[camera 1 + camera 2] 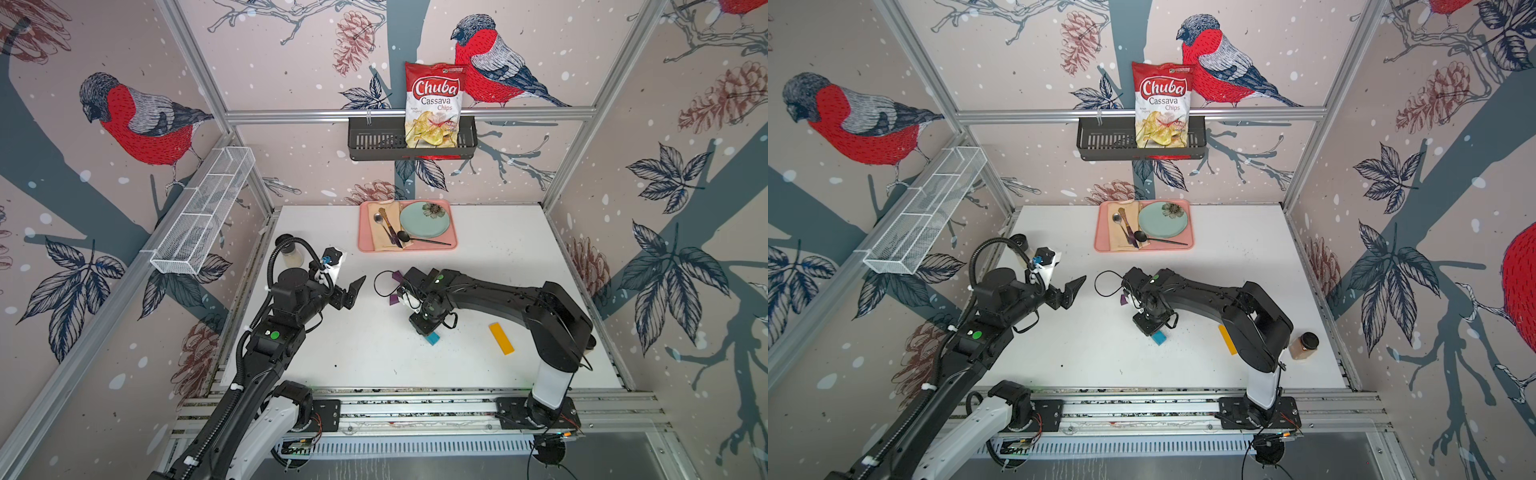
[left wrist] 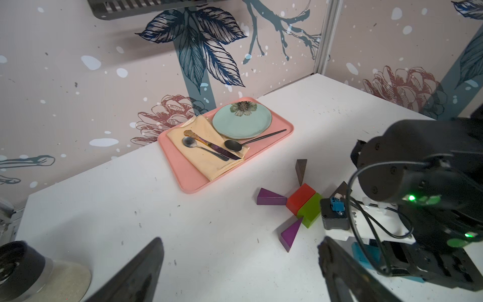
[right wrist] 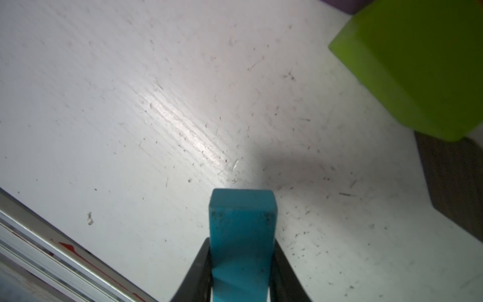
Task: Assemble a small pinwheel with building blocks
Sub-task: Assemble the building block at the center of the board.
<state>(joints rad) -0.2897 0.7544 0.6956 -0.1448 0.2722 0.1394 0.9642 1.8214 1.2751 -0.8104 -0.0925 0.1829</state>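
Note:
My right gripper will next turn the blue bar square to the green block, lower it onto the tabletop before the block's near face and let go, because the bar slants past the green block.
In the left wrist view a flat figure lies on the white table: a red block beside a green block, with two purple wedges and two dark brown wedges around them. My right gripper is shut on the blue bar, low over the table just in front of the green block. In both top views its arm hides most of the figure. The yellow bar lies alone to the right. My left gripper stands open and empty left of the figure.
A pink tray holding a plate, napkin and cutlery sits at the back of the table. One spice jar stands behind the left arm, another near the right wall. A black wall basket holds a chips bag.

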